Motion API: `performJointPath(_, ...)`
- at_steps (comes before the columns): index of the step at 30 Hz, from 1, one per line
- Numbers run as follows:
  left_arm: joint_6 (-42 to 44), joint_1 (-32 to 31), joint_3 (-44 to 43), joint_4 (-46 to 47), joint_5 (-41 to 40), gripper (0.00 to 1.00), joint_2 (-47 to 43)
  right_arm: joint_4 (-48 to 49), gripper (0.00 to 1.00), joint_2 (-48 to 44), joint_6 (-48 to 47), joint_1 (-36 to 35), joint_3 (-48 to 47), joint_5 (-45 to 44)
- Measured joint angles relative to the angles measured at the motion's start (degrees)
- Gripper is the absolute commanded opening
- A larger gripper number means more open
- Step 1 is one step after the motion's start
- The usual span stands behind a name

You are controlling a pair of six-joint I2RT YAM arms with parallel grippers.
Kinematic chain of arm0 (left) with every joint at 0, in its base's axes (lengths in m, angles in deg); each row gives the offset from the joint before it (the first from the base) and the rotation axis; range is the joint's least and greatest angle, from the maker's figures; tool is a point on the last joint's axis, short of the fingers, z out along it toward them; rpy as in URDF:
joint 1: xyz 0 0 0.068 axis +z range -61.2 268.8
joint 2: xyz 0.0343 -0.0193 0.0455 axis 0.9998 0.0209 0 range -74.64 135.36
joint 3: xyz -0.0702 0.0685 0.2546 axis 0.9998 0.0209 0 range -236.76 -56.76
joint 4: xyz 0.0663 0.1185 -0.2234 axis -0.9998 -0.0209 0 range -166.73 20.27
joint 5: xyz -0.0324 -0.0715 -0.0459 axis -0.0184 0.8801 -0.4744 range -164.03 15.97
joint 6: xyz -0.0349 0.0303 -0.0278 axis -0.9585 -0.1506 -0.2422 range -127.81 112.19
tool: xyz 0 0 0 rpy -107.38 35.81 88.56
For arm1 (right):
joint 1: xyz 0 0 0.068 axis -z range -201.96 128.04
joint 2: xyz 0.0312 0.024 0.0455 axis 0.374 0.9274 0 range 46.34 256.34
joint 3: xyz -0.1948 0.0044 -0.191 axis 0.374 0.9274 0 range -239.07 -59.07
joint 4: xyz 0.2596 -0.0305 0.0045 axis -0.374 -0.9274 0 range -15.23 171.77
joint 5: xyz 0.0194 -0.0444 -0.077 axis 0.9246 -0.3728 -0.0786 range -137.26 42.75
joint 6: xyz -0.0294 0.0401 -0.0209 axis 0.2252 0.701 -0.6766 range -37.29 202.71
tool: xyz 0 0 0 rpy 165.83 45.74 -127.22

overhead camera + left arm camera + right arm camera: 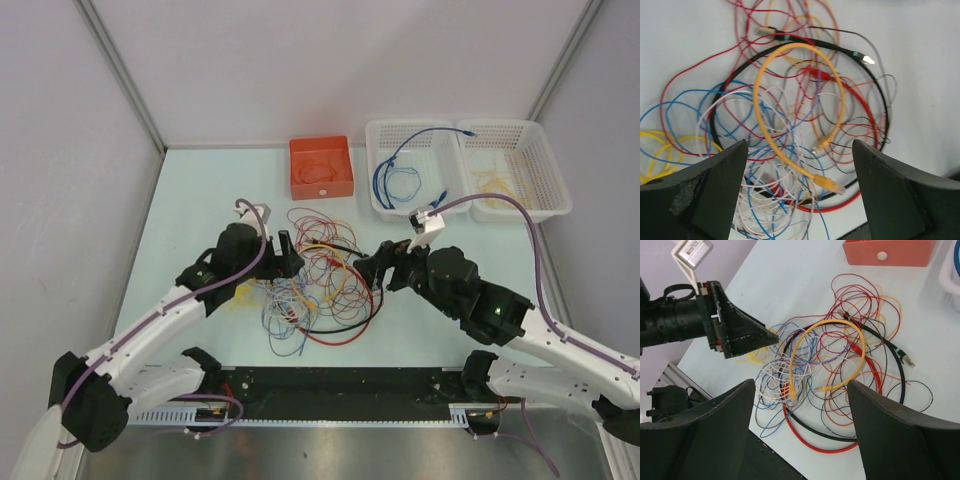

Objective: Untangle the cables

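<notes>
The thin blue wire loops out of the heap beside the yellow cable, so my left gripper comes down toward the blue loop next.
The cables lie in a loose tangle of red, orange, blue, white, yellow and black loops on the table between both arms. My left gripper hovers over the tangle's left side. It is open, with nothing between its fingers. Below it lies an orange cable whose plug rests on the heap. My right gripper is over the tangle's right side, also open and empty. The right wrist view shows the orange cable, a thick red cable and the left gripper's finger.
An orange-red box stands behind the tangle. To the back right are two white baskets: one holds a blue cable, the other holds pale yellow wires. A black rail runs along the near edge.
</notes>
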Motion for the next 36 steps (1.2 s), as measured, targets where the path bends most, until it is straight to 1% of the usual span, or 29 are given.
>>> performJointPath(4, -1.4, 0.2, 0.1, -1.6, -5.2, 0.88, 2.9, -1.0, 0.80, 0.2, 0.4, 0.0, 0.0, 0.0)
performJointPath(7, -2.8, 2.2, 1.5, -2.1, -7.5, 0.85, 2.6, -2.3, 0.80, 0.2, 0.4, 0.1, 0.0, -0.1)
performJointPath(12, -4.7, 7.8, 5.6, -2.2, -7.9, 0.84, 2.8, -3.0, 0.80, 0.2, 0.4, 0.3, 0.0, -0.1)
performJointPath(16, -5.0, 9.8, 6.1, -2.0, -8.1, 0.81, 5.0, -3.0, 0.80, 0.2, 0.4, 0.4, 0.0, -0.1)
performJointPath(19, -5.2, 10.9, 6.1, -0.9, -7.9, 0.77, 7.0, -3.0, 0.80, 0.2, 0.4, 0.5, 0.0, -0.1)
performJointPath(21, -5.4, 11.4, 6.1, 0.3, -7.5, 0.71, 9.0, -3.0, 0.80, 0.1, 0.4, 0.5, 0.0, -0.1)
performJointPath(24, -5.9, 11.7, 6.1, 2.0, -6.3, 0.66, 12.7, -3.1, 0.80, -0.2, 0.4, 0.8, 0.0, -0.1)
performJointPath(27, -6.4, 11.7, 6.1, 4.1, -4.8, 0.55, 16.3, -3.2, 0.80, -0.6, 0.4, 1.2, 0.1, -0.1)
performJointPath(28, -6.7, 11.7, 6.1, 4.8, -4.4, 0.43, 17.4, -3.3, 0.80, -0.8, 0.4, 1.4, 0.1, -0.1)
performJointPath(30, -7.1, 11.7, 6.1, 5.8, -3.8, 0.29, 19.1, -3.4, 0.80, -1.1, 0.4, 1.7, 0.3, -0.1)
performJointPath(31, -7.3, 11.7, 6.1, 6.3, -3.6, 0.16, 19.9, -3.5, 0.80, -1.2, 0.4, 1.8, 0.4, -0.1)
performJointPath(33, -7.6, 11.7, 6.1, 7.1, -2.7, 0.07, 21.0, -3.8, 0.80, -1.4, 0.4, 2.2, 0.6, -0.1)
performJointPath(34, -7.6, 11.8, 6.1, 7.3, -2.4, 0.00, 21.3, -3.9, 0.79, -1.5, 0.4, 2.4, 0.6, 0.0)
performJointPath(36, -7.6, 11.8, 6.1, 7.4, -1.8, 0.00, 21.4, -4.2, 0.79, -1.5, 0.4, 2.7, 0.8, 0.0)
